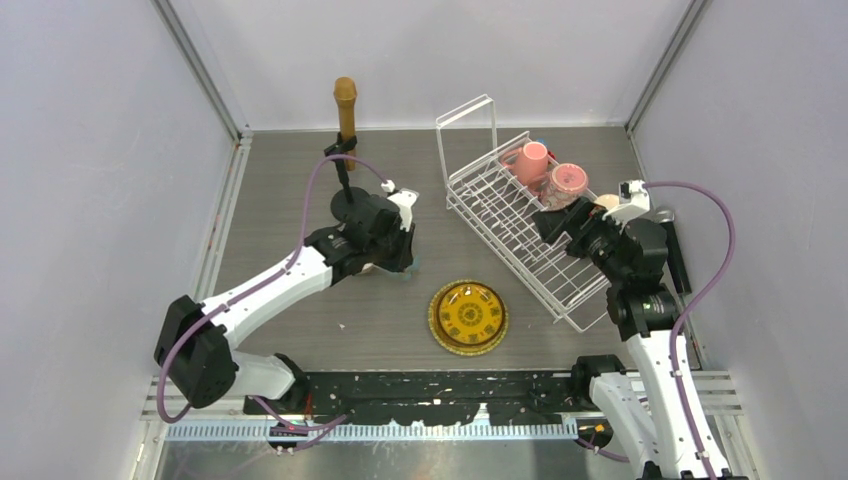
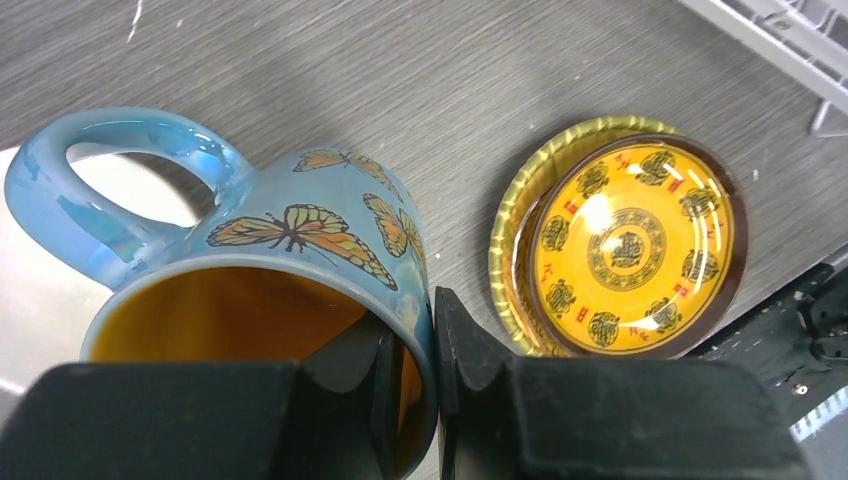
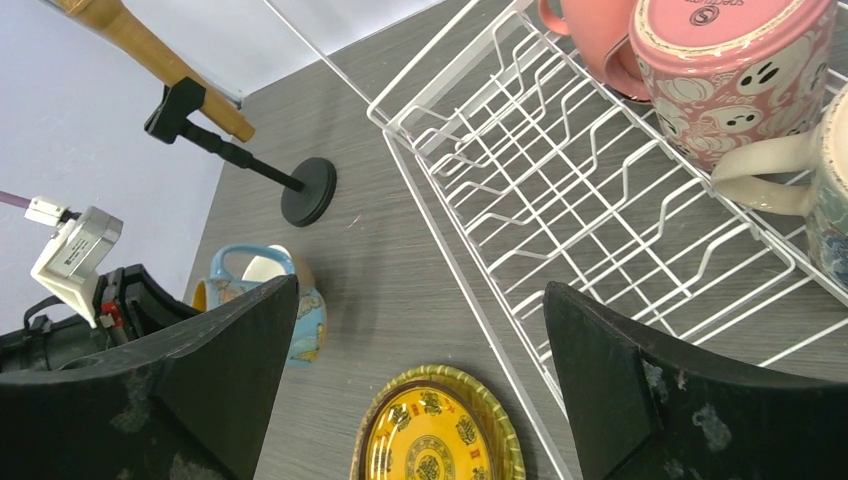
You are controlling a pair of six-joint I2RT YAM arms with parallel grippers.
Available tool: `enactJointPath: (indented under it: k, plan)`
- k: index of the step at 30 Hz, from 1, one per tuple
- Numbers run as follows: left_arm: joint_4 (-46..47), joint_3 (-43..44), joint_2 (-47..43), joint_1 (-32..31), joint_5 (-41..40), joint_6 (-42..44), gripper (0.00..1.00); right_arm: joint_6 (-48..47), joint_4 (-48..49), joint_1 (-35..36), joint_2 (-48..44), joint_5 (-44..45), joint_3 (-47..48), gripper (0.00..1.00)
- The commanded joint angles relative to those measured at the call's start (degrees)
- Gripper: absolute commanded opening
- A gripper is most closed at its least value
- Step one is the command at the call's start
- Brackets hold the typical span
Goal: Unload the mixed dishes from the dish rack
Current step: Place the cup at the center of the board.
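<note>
Next, my left gripper moves the mug to the left in the top view and down past the white bowl, then releases it, as the tabletop there is bare.
My left gripper (image 2: 432, 345) is shut on the rim wall of a blue butterfly mug (image 2: 300, 225) with a yellow inside, one finger inside and one outside. It holds the mug low over the table, left of a yellow-orange patterned plate (image 1: 468, 317) that lies flat. The plate also shows in the left wrist view (image 2: 625, 250). The white wire dish rack (image 1: 505, 215) holds a plain pink mug (image 1: 530, 160), a pink patterned mug (image 1: 568, 180) and a cream mug (image 3: 830, 190) at its far right end. My right gripper (image 3: 420, 290) is open and empty above the rack's near edge.
A brown microphone (image 1: 345, 105) on a black stand with a round base (image 1: 350, 205) stands behind my left gripper. The rack's tall wire loop (image 1: 468, 130) rises at its far end. Grey walls close in the table on three sides.
</note>
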Motion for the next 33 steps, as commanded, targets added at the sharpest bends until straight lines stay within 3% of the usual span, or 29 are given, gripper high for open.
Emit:
enactJointPath:
  k: [1,12,17,27,33]
  plan:
    - [-5.2,5.9,-2.4,-1.0,-7.0,0.9,0.0,-1.7,0.1,-0.2,0.2,3.0,3.3,1.0]
    - [-17.2,0.7,-10.0,-2.9,-16.1,-7.6,0.0,-0.6,8.6,-0.2,-2.0,14.3,-0.2,1.0]
    - [-20.9,-1.8,-13.4,-2.9,-16.8,-9.7,0.0,-0.9,9.2,-0.2,-2.6,15.8,-1.0,1.0]
    - [-29.8,-3.7,-21.1,-2.9,-26.8,-16.6,0.0,-0.8,9.1,-0.2,-1.2,15.9,-1.1,1.0]
    - [-31.3,-5.1,-18.9,-2.5,-32.3,-18.6,0.0,-1.0,8.5,-0.2,-1.1,18.0,-1.2,1.0]
